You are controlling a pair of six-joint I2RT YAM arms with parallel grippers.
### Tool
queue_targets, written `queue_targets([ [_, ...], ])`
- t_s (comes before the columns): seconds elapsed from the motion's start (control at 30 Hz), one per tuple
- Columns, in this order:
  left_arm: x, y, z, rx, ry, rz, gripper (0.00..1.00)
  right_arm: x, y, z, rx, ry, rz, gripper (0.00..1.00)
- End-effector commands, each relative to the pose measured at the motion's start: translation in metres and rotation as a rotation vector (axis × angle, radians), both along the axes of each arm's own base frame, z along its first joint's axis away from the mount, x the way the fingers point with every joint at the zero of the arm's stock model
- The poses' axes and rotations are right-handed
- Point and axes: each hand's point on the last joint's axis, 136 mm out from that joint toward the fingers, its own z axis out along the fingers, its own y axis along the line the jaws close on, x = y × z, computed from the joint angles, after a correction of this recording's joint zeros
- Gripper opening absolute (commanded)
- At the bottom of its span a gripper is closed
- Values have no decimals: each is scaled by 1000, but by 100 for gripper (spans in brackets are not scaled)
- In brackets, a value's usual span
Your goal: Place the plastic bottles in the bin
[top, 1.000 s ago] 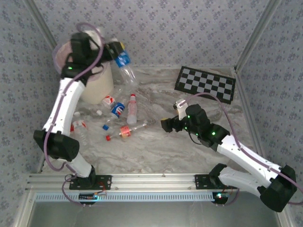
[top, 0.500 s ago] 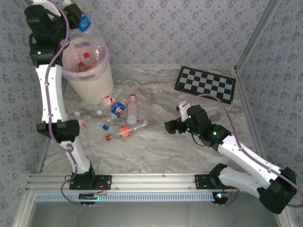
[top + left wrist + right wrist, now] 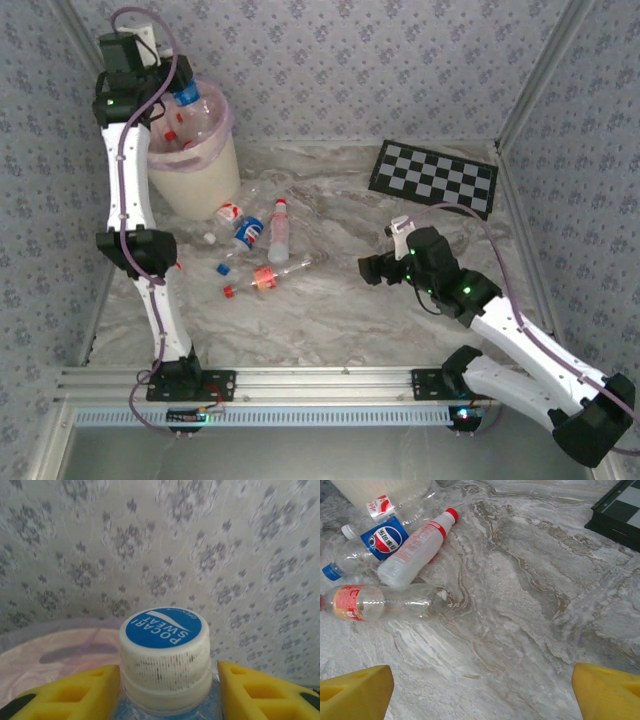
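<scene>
The left gripper lowers the clear plastic bottle toward the bin's pink-lined opening (image 3: pixel 192 124) (image 3: pixel 60 662) next and releases the bottle's neck there, since that opening lies below the gripper.
My left gripper (image 3: pixel 170 88) is raised high over the bin (image 3: pixel 195 175), shut on the neck of a clear plastic bottle (image 3: pixel 198 112) with a blue label. The bottle's lower end hangs inside the bin's pink-lined rim. In the left wrist view its white cap with a blue top (image 3: pixel 165 650) stands between my yellow fingers (image 3: pixel 65 690), with the bin's liner (image 3: pixel 45 655) behind. More bottles lie on the table: a Pepsi one (image 3: pixel 248 232) (image 3: pixel 382 542), a white one with a red cap (image 3: pixel 279 228) (image 3: pixel 417 545) and a clear red-labelled one (image 3: pixel 272 275) (image 3: pixel 362 602). My right gripper (image 3: pixel 372 268) (image 3: pixel 480 695) hovers open over bare marble.
A black-and-white checkerboard (image 3: pixel 435 178) (image 3: pixel 620 510) lies at the back right. Other bottles (image 3: pixel 228 212) lie in front of the bin. Patterned walls close in the back and both sides. Bottles show inside the bin (image 3: pixel 172 137).
My left arm swung the bottle level from beside the bin, high to the left, so it hangs into the bin. The right gripper drifted slightly right, still open.
</scene>
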Motion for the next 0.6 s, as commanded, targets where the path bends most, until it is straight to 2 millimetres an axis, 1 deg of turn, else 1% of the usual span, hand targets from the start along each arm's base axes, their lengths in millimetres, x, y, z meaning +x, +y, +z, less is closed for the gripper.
queue_targets([
  [0.0,-7,-2,-8,56,22,-26,2,-1,-11,-9,-12,25,-48,94],
  [0.07,-6,-7,-24,49,51,-54,2,0,-11,-10,-9,31,-49,94],
  [0.27,-3,-15,-82,44,191,-111,2,3,-9,-11,-2,38,-43,94],
  [0.57,-9,-34,-148,31,349,-190,8,6,-5,-13,11,44,-38,94],
])
